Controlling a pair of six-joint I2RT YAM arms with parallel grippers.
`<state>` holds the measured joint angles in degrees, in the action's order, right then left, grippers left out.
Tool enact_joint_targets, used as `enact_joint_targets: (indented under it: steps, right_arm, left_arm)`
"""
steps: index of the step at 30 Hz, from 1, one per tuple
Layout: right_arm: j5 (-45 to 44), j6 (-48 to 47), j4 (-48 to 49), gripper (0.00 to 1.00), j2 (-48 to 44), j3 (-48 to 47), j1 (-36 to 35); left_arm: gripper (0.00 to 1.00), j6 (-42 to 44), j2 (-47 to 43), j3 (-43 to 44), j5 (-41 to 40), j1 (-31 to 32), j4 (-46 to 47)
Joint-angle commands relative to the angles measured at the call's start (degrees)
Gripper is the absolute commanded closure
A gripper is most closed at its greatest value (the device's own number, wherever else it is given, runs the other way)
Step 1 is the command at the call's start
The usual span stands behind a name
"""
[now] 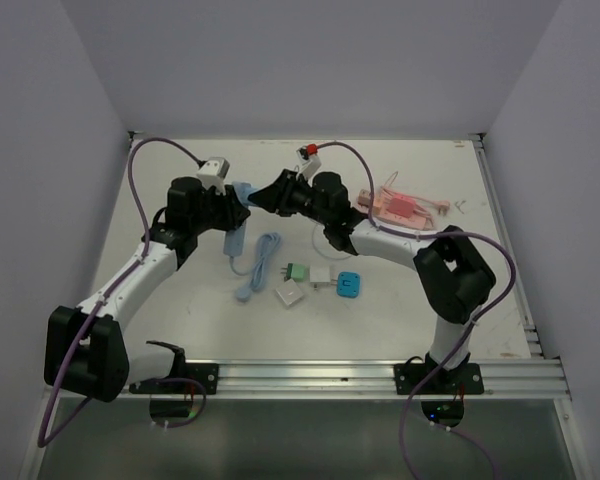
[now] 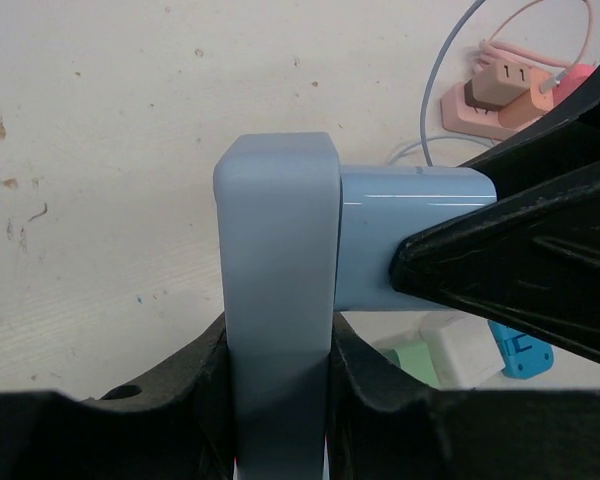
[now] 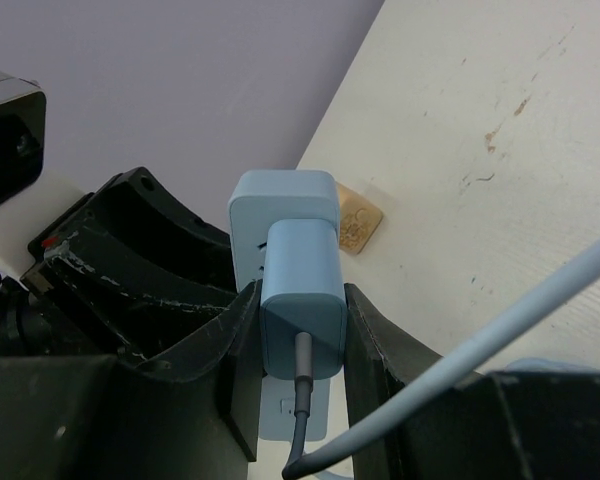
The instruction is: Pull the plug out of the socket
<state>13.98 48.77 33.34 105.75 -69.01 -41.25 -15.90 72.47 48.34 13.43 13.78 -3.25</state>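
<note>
The robot should next pull the plug off the socket with its right gripper, move back and down, and let go of the plug on the tabletop (image 1: 295, 253) beside the green adapter, where there is open space.
A light blue socket strip (image 1: 238, 228) is held up off the table at the back middle. My left gripper (image 1: 234, 207) is shut on it, and its jaws clamp the strip's two sides in the left wrist view (image 2: 278, 250). A light blue plug (image 2: 410, 235) sits flush against the socket's face. My right gripper (image 1: 267, 196) is shut on the plug (image 3: 300, 270), one finger on each side, with the grey cable leaving below. The socket (image 3: 280, 195) shows behind the plug. The two grippers meet tip to tip.
A pink power strip (image 1: 400, 207) with plugs lies at the back right. Green (image 1: 298, 272), white (image 1: 321, 276) and blue (image 1: 349, 286) adapters and a white cube (image 1: 290, 295) lie mid-table. A light blue cable (image 1: 263, 262) trails beside them. A tan block (image 3: 355, 218) lies on the table.
</note>
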Motion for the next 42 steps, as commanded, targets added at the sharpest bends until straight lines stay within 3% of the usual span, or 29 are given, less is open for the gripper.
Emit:
enact_joint_targets:
  steps: [1, 8, 20, 28, 42]
  right_arm:
    - [2.11, 0.45, 5.68, 1.00, -8.63, 1.51, -0.32]
    - [1.23, 0.71, 5.50, 1.00, -13.55, 5.55, -0.32]
    - [6.31, 0.18, 0.50, 1.00, -16.72, 15.74, -0.23]
    - [13.27, -1.57, -3.09, 1.00, -13.74, 22.25, -0.23]
    - [16.52, -3.16, -3.02, 1.00, 1.20, 14.70, 8.91]
  left_arm:
    - [1.00, -3.70, 1.01, 1.50, -12.55, -5.43, -0.80]
    - [1.00, -3.79, 0.57, 1.94, -19.22, -6.75, -2.99]
    - [1.00, -2.21, -2.42, 1.41, -19.67, -7.19, -2.47]
    - [1.00, -1.77, -3.30, 1.06, -18.79, -7.19, -2.03]
    - [1.00, -0.71, -4.26, 0.35, -17.30, -7.19, -1.41]
